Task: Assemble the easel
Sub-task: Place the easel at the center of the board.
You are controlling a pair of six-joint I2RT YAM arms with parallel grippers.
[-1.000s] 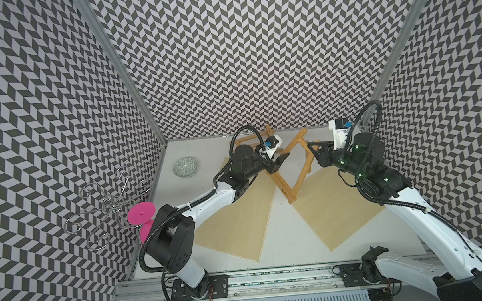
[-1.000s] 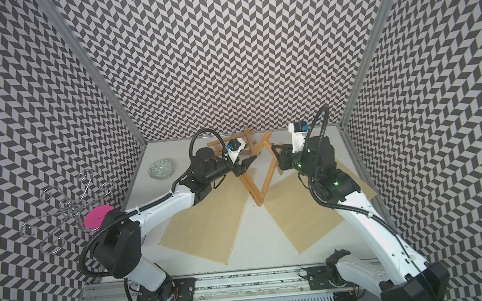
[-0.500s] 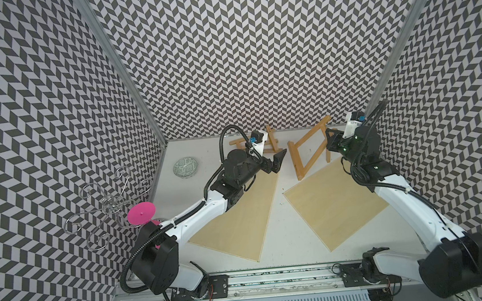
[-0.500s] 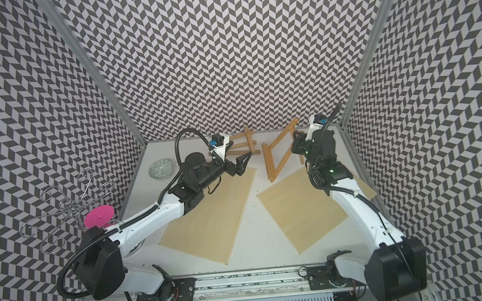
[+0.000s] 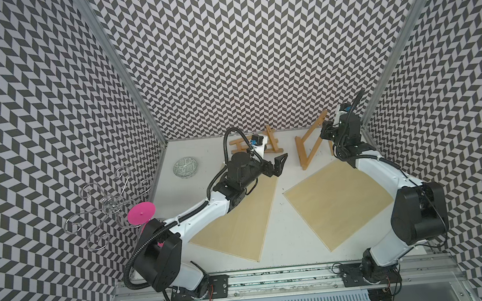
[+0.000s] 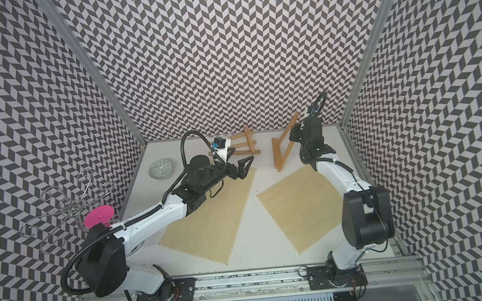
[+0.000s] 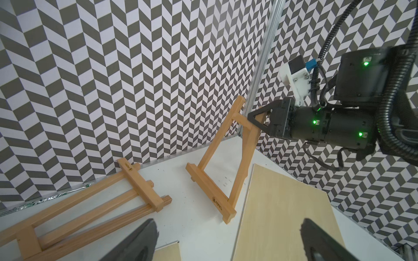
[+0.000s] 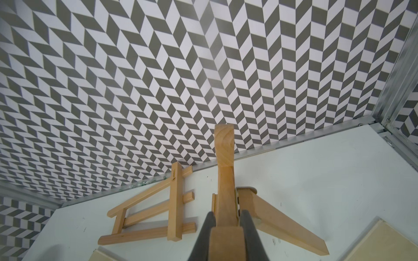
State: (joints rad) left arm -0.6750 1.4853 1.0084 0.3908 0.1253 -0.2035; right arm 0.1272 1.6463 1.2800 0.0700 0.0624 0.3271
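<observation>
Next, my right gripper slides the tilted easel outward, toward the flat easel, and releases it, since the tabletop [image 5: 288, 138] [image 8: 203, 182] to the right of the flat easel has free room by the back wall.
A wooden easel [image 5: 300, 152] [image 6: 276, 154] stands tilted at the back right, its lower bar [image 7: 210, 192] down on the white table. My right gripper [image 5: 325, 129] [image 6: 293, 133] [image 7: 257, 119] is shut on its top end; in the right wrist view the gripper [image 8: 227, 226] clamps the upright [image 8: 224, 169], with the rear leg [image 8: 282, 226] splayed to one side. A second wooden easel [image 5: 271, 136] [image 6: 249, 143] [image 7: 90, 203] [image 8: 174, 203] lies flat against the back wall. My left gripper [image 5: 278, 164] [image 6: 244, 167] [image 7: 228, 239] hangs open and empty between the two.
Two pale plywood boards [image 5: 239, 214] [image 5: 339, 196] lie flat on the table [image 5: 283, 242], one under each arm. A patterned dish [image 5: 186, 167] sits at the back left. A pink disc [image 5: 141, 213] and a wire stand [image 5: 110, 198] are by the left wall.
My left gripper opened, let go of the easel and drew back to the left. My right arm carried the easel from the middle to the back right corner.
</observation>
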